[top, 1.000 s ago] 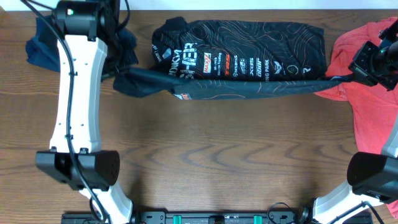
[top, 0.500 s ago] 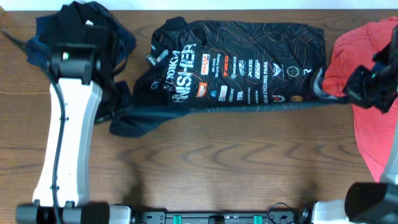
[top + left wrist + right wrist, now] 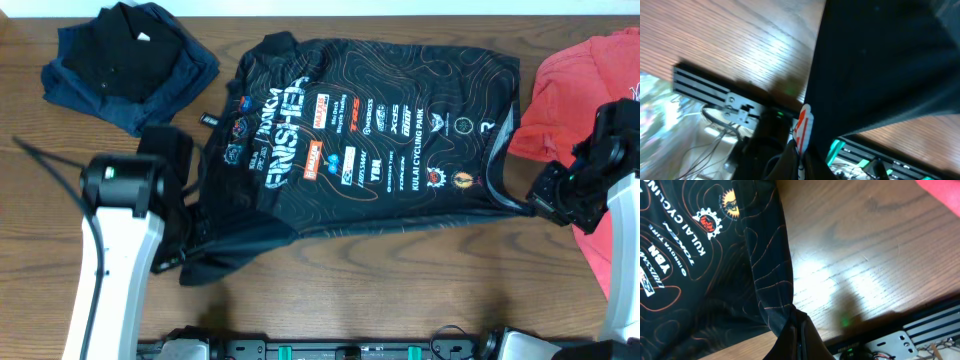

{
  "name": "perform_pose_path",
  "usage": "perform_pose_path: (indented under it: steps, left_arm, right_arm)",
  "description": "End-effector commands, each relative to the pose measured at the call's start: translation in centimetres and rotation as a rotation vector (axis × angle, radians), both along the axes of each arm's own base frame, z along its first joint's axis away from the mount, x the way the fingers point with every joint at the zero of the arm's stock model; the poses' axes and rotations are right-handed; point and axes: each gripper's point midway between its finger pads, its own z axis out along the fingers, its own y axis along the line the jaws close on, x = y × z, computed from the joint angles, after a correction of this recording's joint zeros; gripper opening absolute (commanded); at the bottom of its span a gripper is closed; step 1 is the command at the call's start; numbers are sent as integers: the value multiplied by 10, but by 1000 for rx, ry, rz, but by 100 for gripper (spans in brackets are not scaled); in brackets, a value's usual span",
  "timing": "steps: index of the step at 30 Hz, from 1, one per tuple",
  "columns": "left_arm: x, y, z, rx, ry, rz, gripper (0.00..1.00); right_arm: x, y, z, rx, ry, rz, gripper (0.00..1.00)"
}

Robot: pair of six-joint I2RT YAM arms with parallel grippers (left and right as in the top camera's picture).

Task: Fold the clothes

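Note:
I will move my left gripper outward and down to the small round logos, which are outward of it, and release the near side of the shirt stretched between both grippers.
The black jersey (image 3: 370,130) with orange contour lines and sponsor logos lies spread across the middle of the table, logos up. My left gripper (image 3: 185,250) is shut on its near left corner, where the cloth bunches dark (image 3: 880,65). My right gripper (image 3: 535,205) is shut on its near right corner; the right wrist view shows the fabric (image 3: 715,255) pinched between the fingers (image 3: 797,325). The near hem hangs stretched between both grippers.
A pile of dark navy and black garments (image 3: 125,65) lies at the back left. A coral-red T-shirt (image 3: 585,90) lies at the right edge. Bare wood table (image 3: 380,290) fills the front.
Both grippers have pulled the jersey's near edge toward the table front. The jersey has unfolded and now lies flatter, with more logos showing.

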Motion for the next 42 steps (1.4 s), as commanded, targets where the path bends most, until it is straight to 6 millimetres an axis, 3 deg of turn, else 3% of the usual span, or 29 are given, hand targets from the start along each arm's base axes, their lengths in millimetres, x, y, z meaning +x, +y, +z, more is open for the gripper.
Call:
perform_pose_path:
  steps: [1, 7, 14, 20, 32, 39, 42]
  left_arm:
    - [-31, -7, 7, -56, 15, 16, 6]
    - [-45, -11, 23, -93, -137, 61, 6]
    - [-53, -20, 30, -157, -205, 57, 6]
    - [-45, -8, 27, -82, -204, 59, 6]
    - [76, -14, 18, -87, -413, 45, 6]
    - [124, -9, -11, -38, -387, 51, 6]
    - [137, -2, -24, 10, -372, 56, 6]
  right_arm:
    - [-6, -3, 11, -39, -45, -59, 1]
    - [-25, 0, 39, -78, -147, -65, 1]
    - [-55, 4, 54, -116, -170, -71, 1]
    - [-53, 3, 58, -125, -208, -76, 2]
    - [-11, -7, 37, -115, -278, -147, 2]
    - [19, -11, 16, -84, -296, -169, 3]
    - [26, -13, -2, -76, -272, -181, 3]
